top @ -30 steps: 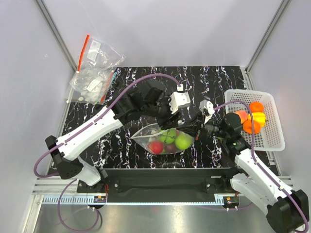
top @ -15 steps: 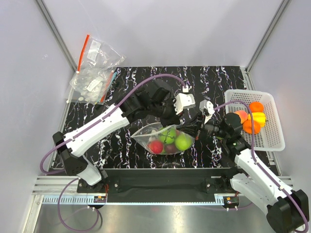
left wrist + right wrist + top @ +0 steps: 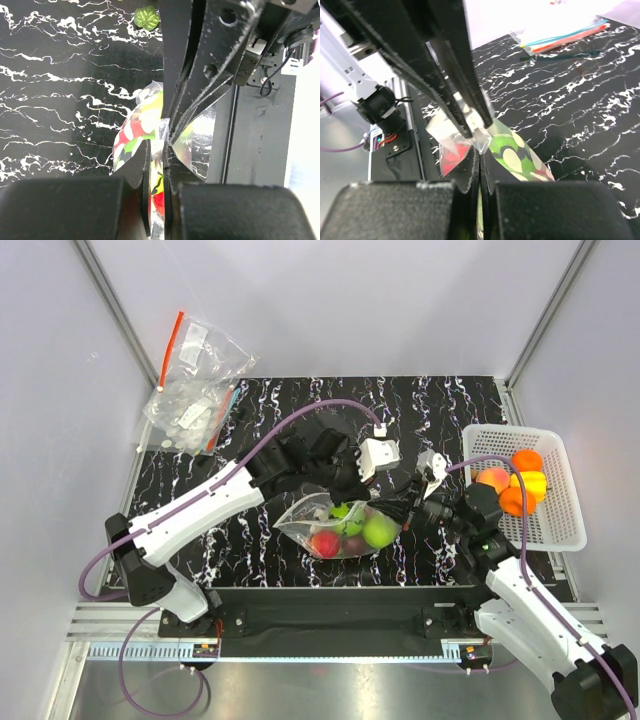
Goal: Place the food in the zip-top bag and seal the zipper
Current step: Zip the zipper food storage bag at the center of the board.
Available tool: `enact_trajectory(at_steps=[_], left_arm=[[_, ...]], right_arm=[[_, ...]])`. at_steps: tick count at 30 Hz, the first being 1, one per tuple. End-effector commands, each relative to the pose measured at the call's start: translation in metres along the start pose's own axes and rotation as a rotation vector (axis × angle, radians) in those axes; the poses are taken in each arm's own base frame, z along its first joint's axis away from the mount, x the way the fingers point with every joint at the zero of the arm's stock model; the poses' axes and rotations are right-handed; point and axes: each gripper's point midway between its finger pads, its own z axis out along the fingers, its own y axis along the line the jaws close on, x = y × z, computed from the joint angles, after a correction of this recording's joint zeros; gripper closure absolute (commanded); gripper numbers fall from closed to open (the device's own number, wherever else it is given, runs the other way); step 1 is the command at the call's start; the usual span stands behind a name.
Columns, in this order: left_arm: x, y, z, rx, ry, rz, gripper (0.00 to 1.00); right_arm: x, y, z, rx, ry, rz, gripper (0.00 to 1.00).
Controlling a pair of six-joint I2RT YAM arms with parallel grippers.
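Note:
The bag's opening still gapes, so my left gripper should next slide left in the top view to the bag's loose corner and release.
The dotted zip-top bag lies at the middle of the black marbled mat, with red, green and dark food inside. My left gripper comes from the far side and is shut on the bag's upper edge. In the left wrist view its jaws pinch the clear film of the bag. My right gripper is shut on the same edge right beside it, seen closed on the bag in the right wrist view. The zipper strip is hidden between the fingers.
A white basket at the right holds orange and yellow toy fruits. A clear undotted bag with a red strip lies at the back left. A small green striped toy sits on the mat beyond the bag.
My left gripper has shifted a little to the right and closed onto the bag's upper edge. The right gripper has kept its grip and the bag has barely moved.

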Motion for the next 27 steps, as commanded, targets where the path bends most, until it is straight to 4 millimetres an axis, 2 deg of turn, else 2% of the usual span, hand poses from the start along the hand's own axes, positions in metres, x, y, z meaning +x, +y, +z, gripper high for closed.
enact_trajectory(at_steps=[1, 4, 7, 8, 9, 14, 18, 21, 23, 27], left_arm=[[0.007, 0.001, -0.016, -0.043, 0.003, 0.0, 1.0], [0.011, 0.0, -0.018, -0.051, 0.0, -0.005, 1.0], [0.006, -0.001, -0.018, -0.04, -0.02, 0.0, 1.0], [0.003, -0.002, -0.019, -0.04, -0.025, 0.0, 1.0], [0.003, -0.002, -0.019, -0.033, -0.018, 0.0, 1.0], [-0.005, -0.002, -0.021, -0.026, -0.027, 0.01, 1.0], [-0.006, -0.004, -0.021, -0.015, -0.031, 0.014, 1.0], [-0.007, -0.006, -0.022, -0.006, -0.034, 0.016, 1.0], [-0.007, -0.007, -0.022, -0.002, -0.035, 0.018, 1.0], [-0.008, -0.006, -0.022, -0.003, -0.035, 0.018, 1.0]], right_arm=[[-0.027, -0.007, -0.001, 0.073, -0.094, -0.049, 1.0], [-0.029, -0.012, -0.004, 0.106, -0.111, -0.044, 1.0], [-0.03, -0.006, -0.003, 0.077, -0.103, -0.052, 0.98], [-0.029, -0.004, -0.002, 0.059, -0.092, -0.053, 0.82], [-0.029, -0.004, -0.002, 0.054, -0.089, -0.054, 0.74], [-0.034, 0.004, -0.001, 0.01, -0.083, -0.084, 0.78], [-0.035, 0.008, 0.004, -0.032, -0.047, -0.089, 0.64], [-0.031, 0.009, 0.007, -0.065, -0.025, -0.097, 0.61], [-0.028, 0.01, 0.009, -0.09, -0.016, -0.106, 0.63], [-0.026, 0.01, 0.013, -0.112, 0.008, -0.102, 0.86]])
